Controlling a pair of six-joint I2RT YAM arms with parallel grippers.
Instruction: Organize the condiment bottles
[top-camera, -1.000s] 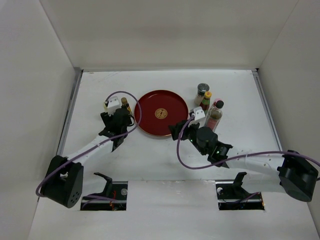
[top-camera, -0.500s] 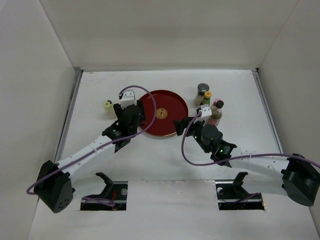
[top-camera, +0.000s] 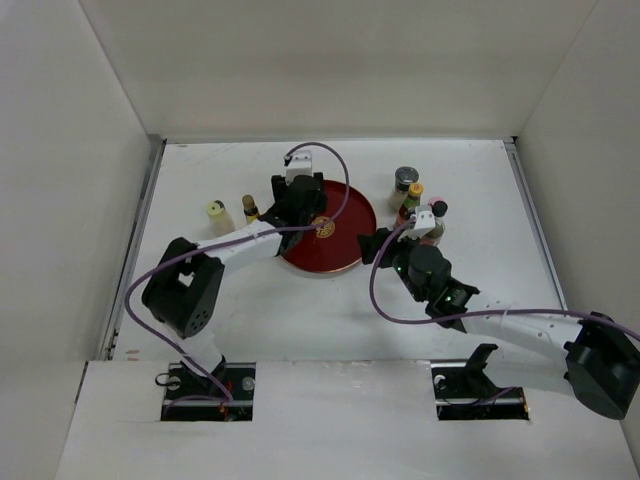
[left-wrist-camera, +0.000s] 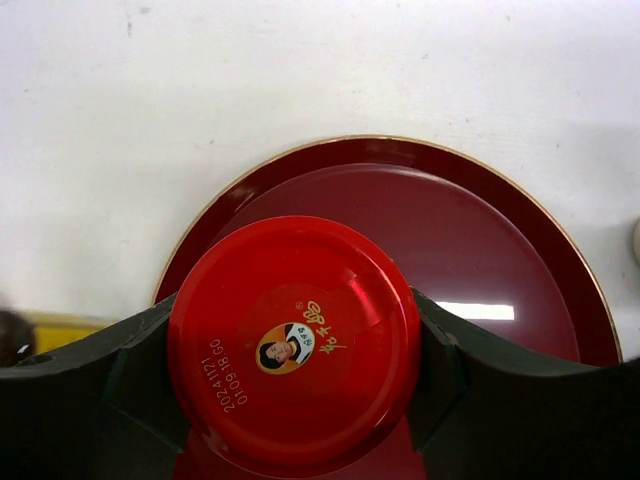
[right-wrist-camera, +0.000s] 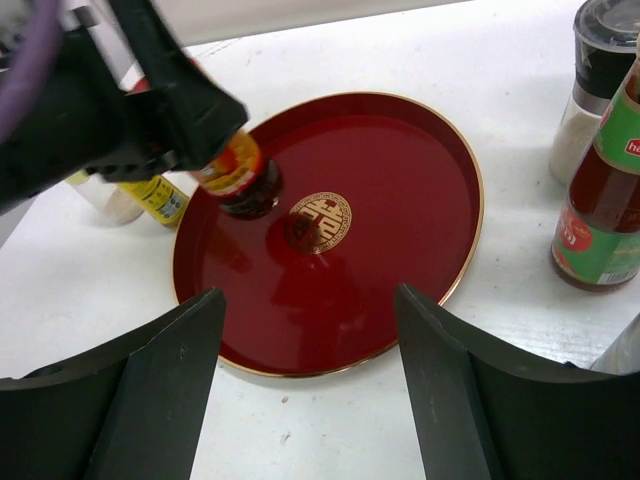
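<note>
The left gripper lowers slightly outward next until the raised jar's base stands on the bottom of the tray below, then releases the jar's cap.
My left gripper (top-camera: 303, 198) is shut on a jar with a red cap (left-wrist-camera: 293, 345), one finger on each side of the cap. It holds the jar upright over the left part of the round red tray (top-camera: 352, 205). From the right wrist view the jar (right-wrist-camera: 240, 176) sits at or just above the tray floor (right-wrist-camera: 400, 250). My right gripper (top-camera: 376, 245) is open and empty at the tray's near right rim (right-wrist-camera: 310, 340). A yellow-capped bottle (top-camera: 217, 212) and a small brown bottle (top-camera: 250, 207) stand left of the tray. A grey-capped jar (top-camera: 405, 181), a yellow-capped red bottle (top-camera: 412, 195) and a black-capped bottle (top-camera: 437, 211) stand to its right.
White walls close the table on the left, back and right. In the right wrist view the grey-capped jar (right-wrist-camera: 598, 70) and a green-labelled bottle (right-wrist-camera: 600, 195) stand close to the tray's right rim. The yellow-labelled bottle (right-wrist-camera: 150, 196) shows behind the left arm.
My left arm has swung right and back with the red-capped jar, from left of the tray to over it, uncovering the yellow-capped bottle. My right gripper has shifted slightly right.
</note>
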